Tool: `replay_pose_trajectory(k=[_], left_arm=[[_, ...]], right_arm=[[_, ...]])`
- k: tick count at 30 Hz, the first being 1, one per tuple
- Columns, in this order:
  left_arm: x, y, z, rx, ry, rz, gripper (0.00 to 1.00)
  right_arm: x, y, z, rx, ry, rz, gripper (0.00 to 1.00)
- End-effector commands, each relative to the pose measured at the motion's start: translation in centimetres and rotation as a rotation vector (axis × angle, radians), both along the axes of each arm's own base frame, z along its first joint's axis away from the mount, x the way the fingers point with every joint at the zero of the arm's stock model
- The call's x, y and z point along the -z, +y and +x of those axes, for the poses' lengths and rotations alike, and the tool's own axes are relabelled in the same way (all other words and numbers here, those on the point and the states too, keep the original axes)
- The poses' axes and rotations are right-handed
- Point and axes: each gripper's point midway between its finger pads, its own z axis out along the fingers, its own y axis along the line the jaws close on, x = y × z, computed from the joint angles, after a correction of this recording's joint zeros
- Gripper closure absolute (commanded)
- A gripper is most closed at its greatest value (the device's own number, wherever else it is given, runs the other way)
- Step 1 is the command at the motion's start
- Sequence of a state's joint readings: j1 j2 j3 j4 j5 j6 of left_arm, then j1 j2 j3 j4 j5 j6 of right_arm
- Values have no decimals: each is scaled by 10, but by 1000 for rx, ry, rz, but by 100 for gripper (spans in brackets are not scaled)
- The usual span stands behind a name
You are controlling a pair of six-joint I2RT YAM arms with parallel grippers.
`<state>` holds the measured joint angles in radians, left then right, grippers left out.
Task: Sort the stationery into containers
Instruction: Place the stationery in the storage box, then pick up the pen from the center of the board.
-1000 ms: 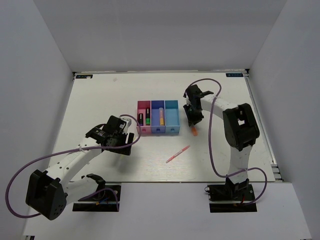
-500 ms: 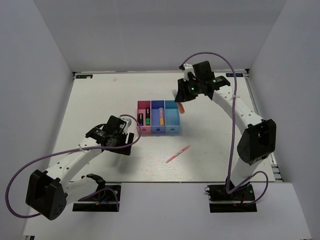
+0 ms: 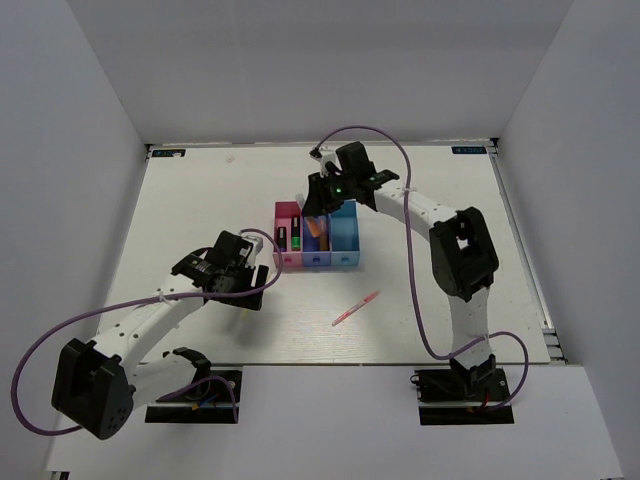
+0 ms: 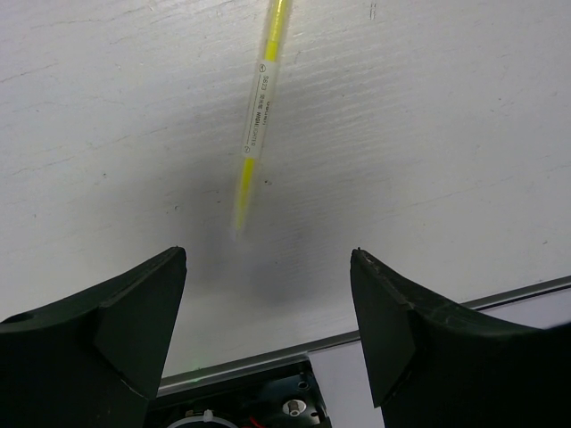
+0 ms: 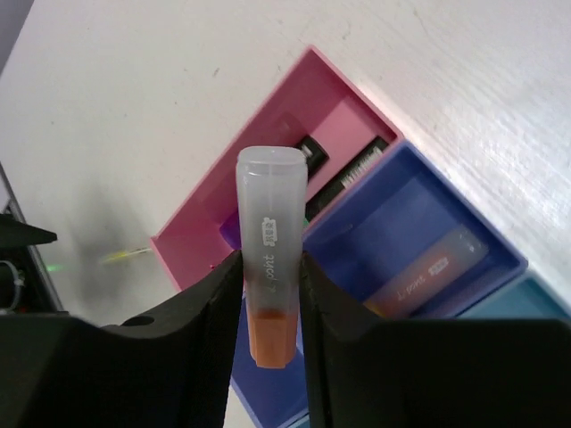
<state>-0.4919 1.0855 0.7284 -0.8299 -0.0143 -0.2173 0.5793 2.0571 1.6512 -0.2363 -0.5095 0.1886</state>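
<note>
My left gripper moves outward and down onto the stick's labelled middle (image 4: 259, 108) next, since the pale-yellow stick lies outward of the open fingers and points between them.
My right gripper (image 5: 268, 294) is shut on a stubby orange-and-white highlighter (image 5: 269, 267) and holds it above the containers, over the border between the pink bin (image 5: 268, 125) and the blue-violet bin (image 5: 419, 178). A second orange highlighter (image 5: 428, 267) lies in the blue-violet bin. Dark markers (image 5: 343, 174) lie in the pink bin. In the top view the three bins (image 3: 343, 240) sit mid-table with the right gripper (image 3: 320, 208) above them. My left gripper (image 4: 268, 252) is open just above the table, with a thin pale-yellow stick (image 4: 259, 116) lying ahead of it. A thin pink pen (image 3: 356, 308) lies loose on the table.
The cyan bin (image 3: 343, 232) is at the right end of the row. The left arm (image 3: 215, 272) is low to the left of the bins. The table's near edge (image 4: 428, 312) runs just behind the left fingers.
My right arm has swung from the table right of the bins up and leftward, carrying the orange highlighter over the cyan bin to above the blue-violet and pink bins. The left arm has not moved.
</note>
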Motion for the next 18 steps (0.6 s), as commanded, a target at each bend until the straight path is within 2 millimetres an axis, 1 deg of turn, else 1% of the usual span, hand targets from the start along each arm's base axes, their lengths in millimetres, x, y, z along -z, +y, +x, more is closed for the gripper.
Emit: replay_pose_trajectory(k=[1, 2, 3, 4, 5, 6, 7, 8, 9, 10, 11, 12, 13, 14, 15, 16, 17, 18], left_arm=[[0, -3, 5, 9, -14, -9, 16], [0, -3, 6, 6, -14, -9, 16], [1, -5, 10, 10, -23, -15, 16], [1, -7, 11, 11, -19, -18, 16], [7, -7, 12, 7, 2, -7, 16], [4, -8, 18, -4, -6, -11, 17], [10, -14, 19, 6, 36, -26, 17], [8, -17, 23, 4, 42, -34, 22], [8, -21, 29, 5, 32, -45, 25], [14, -24, 33, 15, 61, -32, 29], [11, -29, 42, 19, 44, -40, 32], [8, -31, 49, 20, 32, -41, 40], [11, -32, 56, 17, 32, -28, 44], [18, -31, 57, 21, 52, -8, 48], [24, -28, 60, 13, 60, 18, 54], [23, -30, 66, 14, 49, 20, 57], [29, -30, 67, 17, 66, 31, 60], [35, -30, 66, 22, 88, 41, 62]], right_arm=[[-29, 15, 15, -18, -153, 61, 64], [-28, 14, 13, -21, -159, 56, 57], [-26, 13, 10, -26, -155, 52, 55], [-29, 12, 11, -26, -164, 52, 50], [-33, 10, 8, -30, -178, 53, 48], [-35, 8, 7, -30, -185, 53, 46], [-33, 5, 5, -31, -189, 45, 42], [-39, 2, 5, -27, -205, 44, 42], [-35, -1, 4, -22, -199, 34, 42], [-39, -6, 2, -17, -198, 30, 47], [-47, -9, 1, -14, -221, 28, 53], [-51, -17, -2, -10, -243, 13, 62], [-57, -20, -5, -8, -256, 7, 79], [-56, -27, -9, -8, -244, -7, 86], [-75, -36, -18, -19, -295, 4, 90], [-66, -44, -25, -23, -281, -7, 91], [-57, -52, -32, -21, -265, -23, 91], [-81, -59, -41, -14, -310, 5, 91]])
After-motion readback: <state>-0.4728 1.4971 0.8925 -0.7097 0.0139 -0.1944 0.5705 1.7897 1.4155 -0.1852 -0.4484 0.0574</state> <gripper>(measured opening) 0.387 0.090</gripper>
